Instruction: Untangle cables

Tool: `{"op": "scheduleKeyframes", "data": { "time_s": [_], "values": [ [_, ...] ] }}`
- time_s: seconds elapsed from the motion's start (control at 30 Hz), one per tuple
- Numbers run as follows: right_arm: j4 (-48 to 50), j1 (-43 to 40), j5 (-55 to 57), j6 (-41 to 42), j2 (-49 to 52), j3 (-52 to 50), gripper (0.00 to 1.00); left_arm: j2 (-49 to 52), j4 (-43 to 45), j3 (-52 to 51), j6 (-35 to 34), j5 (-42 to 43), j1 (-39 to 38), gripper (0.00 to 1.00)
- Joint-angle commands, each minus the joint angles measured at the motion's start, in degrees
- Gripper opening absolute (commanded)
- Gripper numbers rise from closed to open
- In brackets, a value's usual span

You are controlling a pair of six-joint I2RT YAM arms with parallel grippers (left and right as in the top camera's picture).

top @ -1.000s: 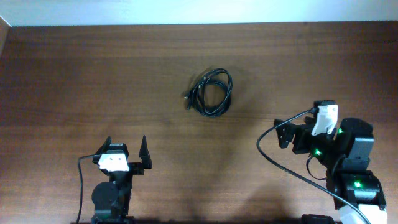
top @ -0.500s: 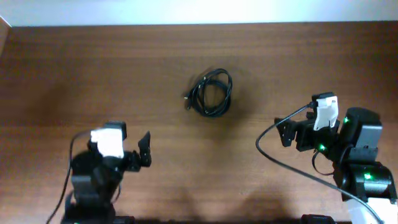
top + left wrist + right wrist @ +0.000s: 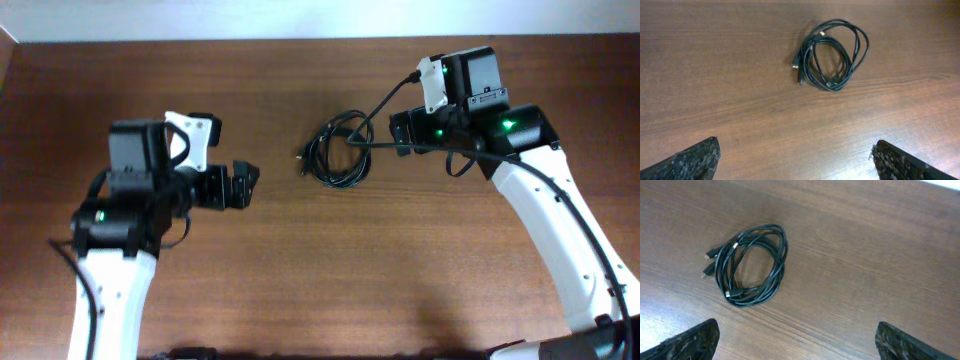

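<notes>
Next I need to lower my left gripper outward and across onto the coil's plug-end side (image 3: 315, 153) (image 3: 805, 53), since that side lies below it and to its right in the overhead view.
The cables (image 3: 320, 160) are thin black cords with small plug ends, lying bundled in one loose coil on the wooden table, back centre. My left gripper (image 3: 250, 185) is open and empty, left of the coil and pointing at it. My right gripper (image 3: 395, 132) is open and empty, just right of the coil. In the left wrist view the coil (image 3: 832, 87) lies well ahead of the left gripper (image 3: 795, 145). In the right wrist view the coil (image 3: 784, 255) lies ahead and to the left of the right gripper (image 3: 797, 325). Nothing touches the coil.
The right arm's own thicker black cable (image 3: 380, 143) hangs over the coil's right edge in the overhead view. The table's back edge meets a white wall (image 3: 300, 15). Bare wood (image 3: 330, 280) lies all round the coil.
Both arms have risen from the front of the table and moved toward the coil, the left from the lower left, the right from the lower right. The coil has not moved.
</notes>
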Motion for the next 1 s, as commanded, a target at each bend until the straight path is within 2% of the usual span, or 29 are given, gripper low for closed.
{"op": "scheduleKeyframes", "data": {
  "time_s": [0.0,0.07,0.17,0.23,0.33,0.77,0.83,0.97],
  "values": [
    [-1.55,0.11,3.41,-1.46,-0.31,5.09,0.98,11.72,-0.55,8.76,1.14,-0.83,-3.76,0.99],
    [-1.9,0.11,5.6,-2.08,-0.31,5.49,0.99,20.65,0.74,16.15,1.16,-0.85,-8.02,0.99],
    [-3.19,0.11,6.45,-2.97,-0.31,5.49,0.99,29.03,2.01,23.02,1.14,-0.9,-11.21,0.99],
    [-4.31,0.11,6.54,-4.52,-0.31,5.49,0.99,36.2,-5.07,32.37,2.34,-4.48,-11.43,0.99],
    [-4.59,0.04,6.84,-4.48,-0.31,5.49,0.99,41.72,-10.51,43.76,4.17,-5.4,-11.47,0.99],
    [-6.84,0.04,9.44,-5.95,-0.31,5.49,0.99,65.92,-8.15,44.98,4.15,-9.11,-19.34,0.99],
    [-6.97,0.04,9.46,-5.97,-0.31,5.49,0.99,67.28,-8.63,44.96,4.15,-11.63,-18.99,0.99],
    [-7.13,0.04,9.44,-5.95,-0.31,5.49,0.99,68.04,-8.63,44.33,4.15,-11.58,-17.75,0.99]
  ]
}}
